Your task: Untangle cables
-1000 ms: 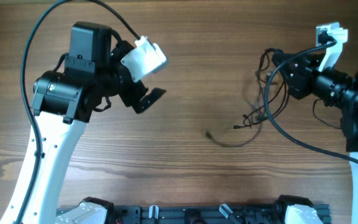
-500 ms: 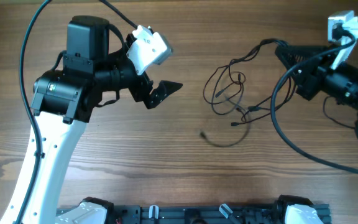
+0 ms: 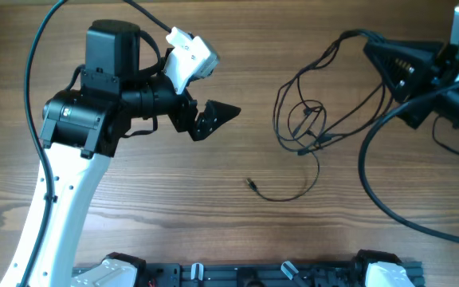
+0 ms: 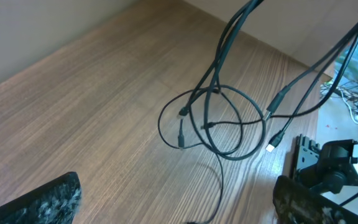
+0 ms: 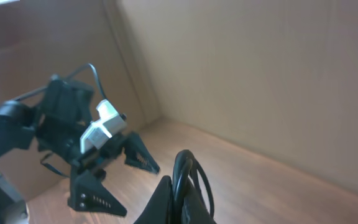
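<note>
My right gripper will next carry the loops outward toward the back wall and then let them go onto the table, because they still hang overlapped in one bunch (image 5: pixel 185 169).
The cables (image 3: pixel 303 119) are thin black wires, bunched at the top and hanging in loose overlapping loops down to the table. My right gripper (image 3: pixel 373 49), at the far right, is shut on their upper bunch (image 5: pixel 185 169). One strand trails along the wood to a small plug (image 3: pixel 251 184). My left gripper (image 3: pixel 212 102) stands open to the left of the loops, well apart from them. In the left wrist view the loops (image 4: pixel 215 124) lie ahead of the open left gripper (image 4: pixel 173 211).
A thick black arm cable (image 3: pixel 370 179) curves across the table on the right. The arm bases and a black rail (image 3: pixel 253 275) line the near edge. Plain board walls (image 5: pixel 260 81) stand behind the table, whose right edge (image 4: pixel 319 118) has clutter past it.
My right gripper has pulled up and to the right with the cables, and the tight bunch has spread into wider loops. The trailing plug has slid left. My left gripper has turned slightly towards the cables.
</note>
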Controlling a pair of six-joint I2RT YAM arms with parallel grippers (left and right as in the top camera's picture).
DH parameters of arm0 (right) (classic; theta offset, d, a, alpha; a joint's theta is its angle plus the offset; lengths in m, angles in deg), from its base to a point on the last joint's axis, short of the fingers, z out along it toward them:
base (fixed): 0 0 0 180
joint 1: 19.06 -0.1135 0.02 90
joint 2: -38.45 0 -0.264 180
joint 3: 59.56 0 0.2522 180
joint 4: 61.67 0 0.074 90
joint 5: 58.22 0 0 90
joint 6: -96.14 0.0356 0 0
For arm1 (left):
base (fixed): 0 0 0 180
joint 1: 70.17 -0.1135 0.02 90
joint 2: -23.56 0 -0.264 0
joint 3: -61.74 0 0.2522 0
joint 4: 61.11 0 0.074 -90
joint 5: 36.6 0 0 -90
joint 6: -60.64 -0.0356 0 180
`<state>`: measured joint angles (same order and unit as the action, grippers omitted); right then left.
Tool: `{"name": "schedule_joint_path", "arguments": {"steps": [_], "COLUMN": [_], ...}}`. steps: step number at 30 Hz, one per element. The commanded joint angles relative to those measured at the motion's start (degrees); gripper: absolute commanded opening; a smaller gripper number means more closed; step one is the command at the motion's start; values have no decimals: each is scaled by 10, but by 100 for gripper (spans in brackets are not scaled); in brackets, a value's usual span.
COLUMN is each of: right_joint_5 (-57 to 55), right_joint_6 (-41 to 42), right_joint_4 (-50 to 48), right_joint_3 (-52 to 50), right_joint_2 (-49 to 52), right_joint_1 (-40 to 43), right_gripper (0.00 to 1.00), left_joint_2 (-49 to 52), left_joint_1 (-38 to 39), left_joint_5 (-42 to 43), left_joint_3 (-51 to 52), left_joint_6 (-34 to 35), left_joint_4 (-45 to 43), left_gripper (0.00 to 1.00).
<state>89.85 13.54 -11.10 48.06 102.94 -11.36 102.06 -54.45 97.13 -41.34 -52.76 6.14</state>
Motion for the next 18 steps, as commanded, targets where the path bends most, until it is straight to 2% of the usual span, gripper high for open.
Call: {"name": "schedule_joint_path", "arguments": {"steps": [1,7,13,15,18], "right_joint_5": [40,44,63,38,-41], "right_joint_6": [46,69,92,90,60], "right_joint_4": [-43,-65,-43,4,87], "right_joint_3": [14,17,52,108,172], "right_joint_2": [9,37,120,172,209], "right_joint_1": [2,2,2,2,2], "right_gripper": [4,4,4,4,4], "left_joint_2": [3,3,3,3,3], "left_joint_1": [-1,-1,-1,-1,-1], "left_joint_5": [16,-21,-81,-111,-122], "left_joint_3": [-7,-7,-7,-7,-7], "left_joint_6": [45,108,194,228,229], "left_joint_4": [-7,-26,-43,-47,-49], "left_gripper": [100,100,100,100,100]}}
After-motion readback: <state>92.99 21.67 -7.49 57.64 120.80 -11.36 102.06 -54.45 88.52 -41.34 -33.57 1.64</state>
